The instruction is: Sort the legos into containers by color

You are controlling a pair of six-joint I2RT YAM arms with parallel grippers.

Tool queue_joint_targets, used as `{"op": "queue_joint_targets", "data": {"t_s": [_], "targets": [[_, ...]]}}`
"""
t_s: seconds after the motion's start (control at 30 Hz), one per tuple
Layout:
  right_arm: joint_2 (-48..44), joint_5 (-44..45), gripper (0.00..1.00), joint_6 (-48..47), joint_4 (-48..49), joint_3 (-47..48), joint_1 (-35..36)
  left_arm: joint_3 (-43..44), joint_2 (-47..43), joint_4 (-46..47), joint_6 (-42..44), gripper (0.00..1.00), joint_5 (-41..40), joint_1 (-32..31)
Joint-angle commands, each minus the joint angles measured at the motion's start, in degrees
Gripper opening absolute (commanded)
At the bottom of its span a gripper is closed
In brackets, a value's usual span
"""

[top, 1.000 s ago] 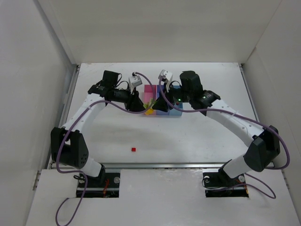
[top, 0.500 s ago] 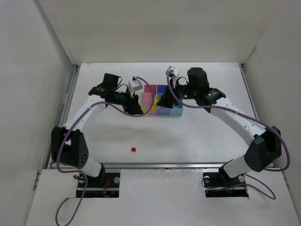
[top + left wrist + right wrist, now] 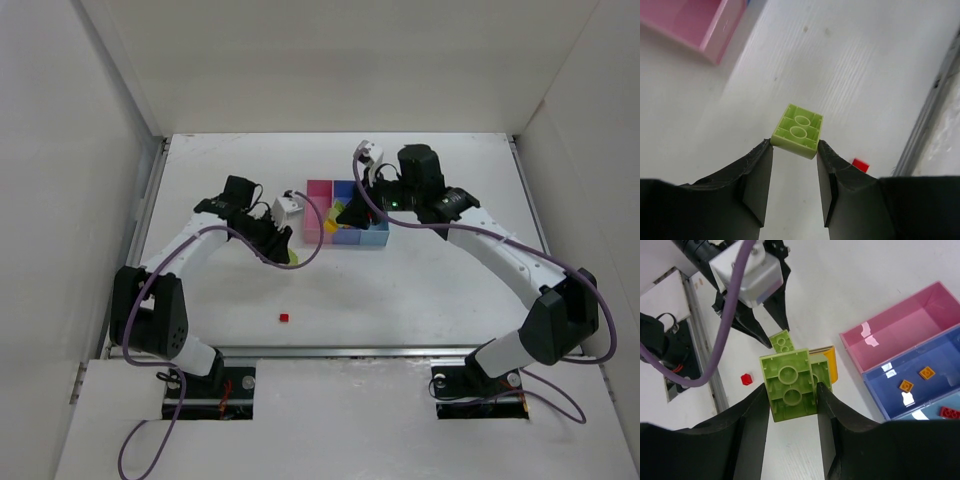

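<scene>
My left gripper holds the yellow-green lego. It needs to move away from the pink bin next, then lower the lego to the table (image 3: 284, 276).
My left gripper (image 3: 794, 144) is shut on a yellow-green lego (image 3: 797, 131) with an orange one stuck to it and holds them above the table, left of the bins (image 3: 316, 200). In the top view the left gripper (image 3: 285, 250) is near the bins' left end. My right gripper (image 3: 791, 389) is shut on a clump of yellow-green bricks (image 3: 789, 387) with an orange-yellow brick (image 3: 827, 365) stuck to it, held above the table beside the bins. Two orange tiles (image 3: 906, 385) lie in the blue-violet bin (image 3: 930, 395). A red lego (image 3: 950, 412) lies in the light blue bin. One small red lego (image 3: 284, 317) sits on the table.
White walls close in the table at the left, right and back. A metal rail (image 3: 932, 115) runs along the near edge. Purple cables (image 3: 300, 262) loop from both wrists.
The two grippers were together at the bins. The left one has pulled away to the near left with its two legos off the clump. The right one drew back slightly, keeping the rest.
</scene>
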Motion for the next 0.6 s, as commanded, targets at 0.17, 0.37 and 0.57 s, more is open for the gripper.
{"op": "queue_joint_targets", "data": {"t_s": [0.17, 0.37, 0.57], "targets": [[-2.3, 5.7, 0.00, -0.5, -0.8, -0.1, -0.4, -2.5, -2.6, -0.5, 7.4, 0.00, -25.2, -0.4], [-2.4, 6.2, 0.00, -0.5, -1.3, 0.4, -0.4, -6.4, -0.9, 1.1, 8.8, 0.01, -31.5, -2.6], [-2.4, 6.2, 0.00, -1.0, -2.0, 1.0, -0.4, -5.7, 5.0, 1.7, 4.7, 0.06, -32.8, -3.2]]}}
